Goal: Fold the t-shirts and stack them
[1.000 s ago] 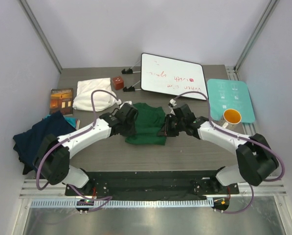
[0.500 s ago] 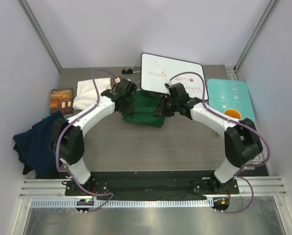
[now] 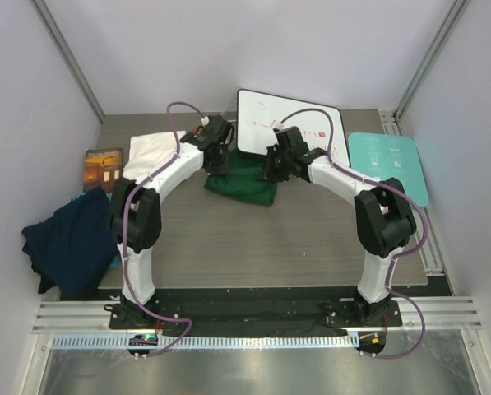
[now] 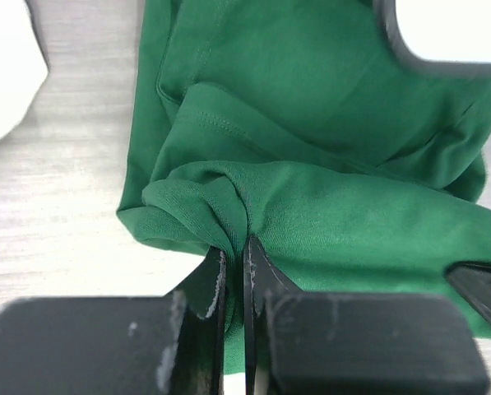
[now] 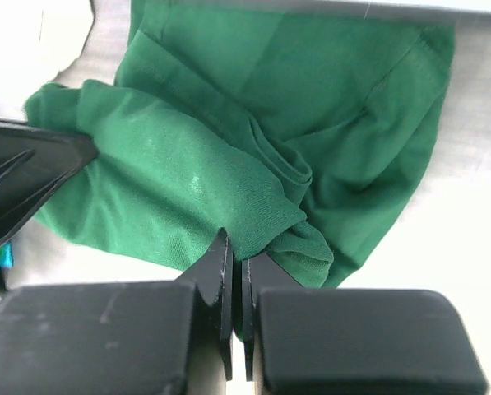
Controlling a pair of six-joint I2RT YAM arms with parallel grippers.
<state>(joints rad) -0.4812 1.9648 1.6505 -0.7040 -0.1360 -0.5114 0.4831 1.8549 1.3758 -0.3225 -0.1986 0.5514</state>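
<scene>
The left gripper takes the pinched edge outward over the shirt's flat far layer (image 3: pixel 233 157) next and lets go there, since that layer still lies uncovered beside the whiteboard.
The dark green t-shirt (image 3: pixel 243 183) lies bunched at the table's far middle, its far edge against the whiteboard (image 3: pixel 290 125). My left gripper (image 3: pixel 217 164) is shut on the shirt's left edge, cloth pinched between its fingers (image 4: pixel 235 251). My right gripper (image 3: pixel 268 171) is shut on the shirt's right edge (image 5: pixel 235 257). The green cloth (image 5: pixel 245 156) stretches folded between both grippers. The cream-white t-shirt (image 3: pixel 153 155) lies folded at the far left. The navy blue t-shirt (image 3: pixel 71 240) lies crumpled at the left edge.
A small brown book (image 3: pixel 104 168) lies left of the white shirt. A teal board (image 3: pixel 391 167) lies at the right. A small red-brown cube is hidden behind the left arm.
Both arms have stretched toward the far side, dragging the whole folded green shirt toward the whiteboard. The shirt now lies shorter and farther back.
</scene>
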